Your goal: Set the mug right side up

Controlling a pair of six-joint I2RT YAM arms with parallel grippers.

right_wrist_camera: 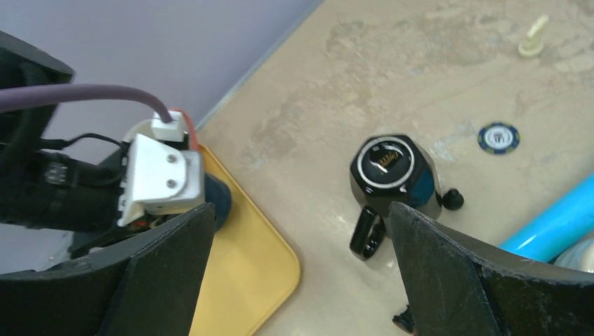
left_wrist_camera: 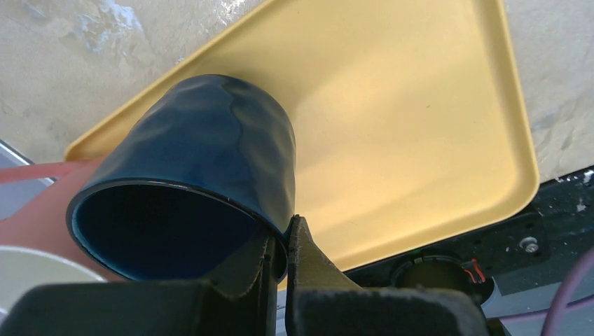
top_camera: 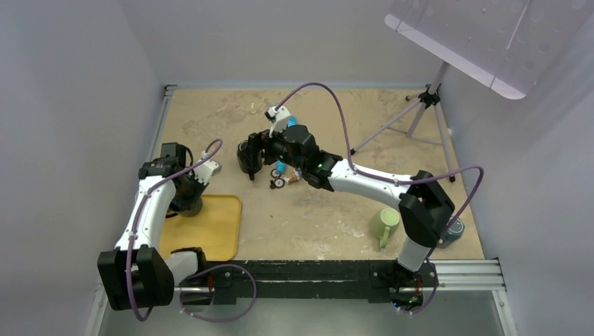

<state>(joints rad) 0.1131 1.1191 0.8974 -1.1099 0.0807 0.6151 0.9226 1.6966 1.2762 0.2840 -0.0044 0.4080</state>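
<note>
The yellow tray lies beneath the dark blue cup, so my left gripper should next go down slightly at the tray's far corner and open off the cup's rim.
A black mug (right_wrist_camera: 392, 171) stands upside down on the tan table, base up, its handle (right_wrist_camera: 368, 234) toward the near side. It also shows in the top view (top_camera: 245, 166). My right gripper (right_wrist_camera: 301, 280) is open and hovers above it, with the mug nearer the right finger; in the top view the right gripper (top_camera: 256, 148) is over the mug. My left gripper (left_wrist_camera: 280, 241) is shut on the rim of a dark blue cup (left_wrist_camera: 210, 154), standing upright on the yellow tray (left_wrist_camera: 420, 105). In the top view the left gripper (top_camera: 190, 198) is at the tray's far left corner.
A green mug (top_camera: 384, 224) sits near the right arm's base. A blue tube (right_wrist_camera: 553, 224), a poker chip (right_wrist_camera: 499, 138) and a small cream piece (right_wrist_camera: 532, 36) lie around the black mug. A tripod (top_camera: 420, 112) stands at the back right.
</note>
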